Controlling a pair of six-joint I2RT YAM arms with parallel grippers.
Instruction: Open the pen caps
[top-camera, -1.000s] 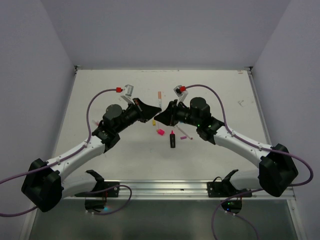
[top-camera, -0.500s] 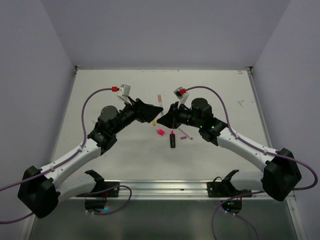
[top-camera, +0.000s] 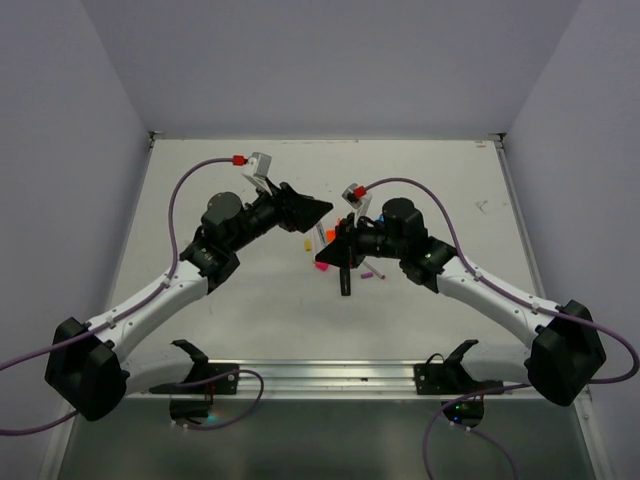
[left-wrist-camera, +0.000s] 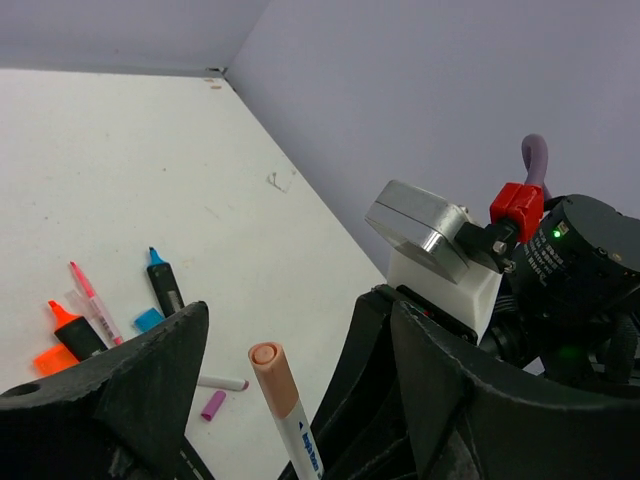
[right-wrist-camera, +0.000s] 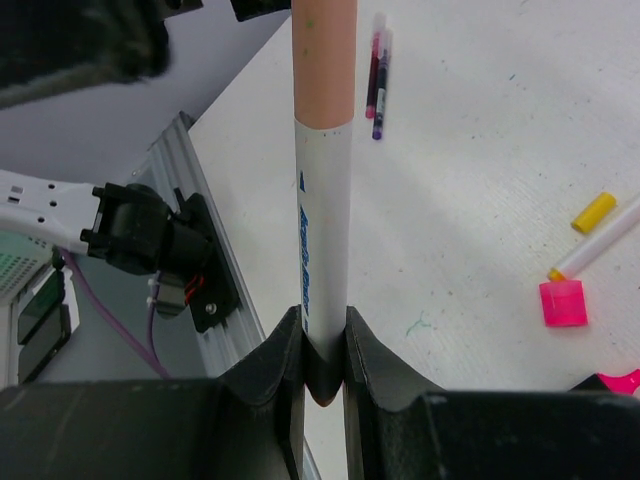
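Note:
The tabletop (top-camera: 387, 266) beside the blue highlighter is bare, so I will move my right gripper toward the right in the top view, lower it there and release the white pen.
My right gripper (right-wrist-camera: 322, 322) is shut on the lower end of a white pen (right-wrist-camera: 322, 230), which stands up out of its jaws. The pen's peach cap (right-wrist-camera: 323, 60) sits on its upper end. In the left wrist view that same cap (left-wrist-camera: 272, 375) stands between the spread fingers of my open left gripper (left-wrist-camera: 290, 315), touching neither. From above, the left gripper (top-camera: 318, 208) hangs just behind the right gripper (top-camera: 326, 260) over the table's middle.
On the table lie an orange highlighter (left-wrist-camera: 72, 332) with its orange cap (left-wrist-camera: 48, 360) beside it, a blue highlighter (left-wrist-camera: 165, 285) by a blue cap (left-wrist-camera: 148, 320), a thin pink pen (left-wrist-camera: 92, 298), a pink cap (right-wrist-camera: 563, 303), a yellow cap (right-wrist-camera: 593, 212) and a black highlighter (top-camera: 346, 280).
My left gripper has opened and risen a little. The right gripper has drawn toward the near edge with the pen, so the two have parted.

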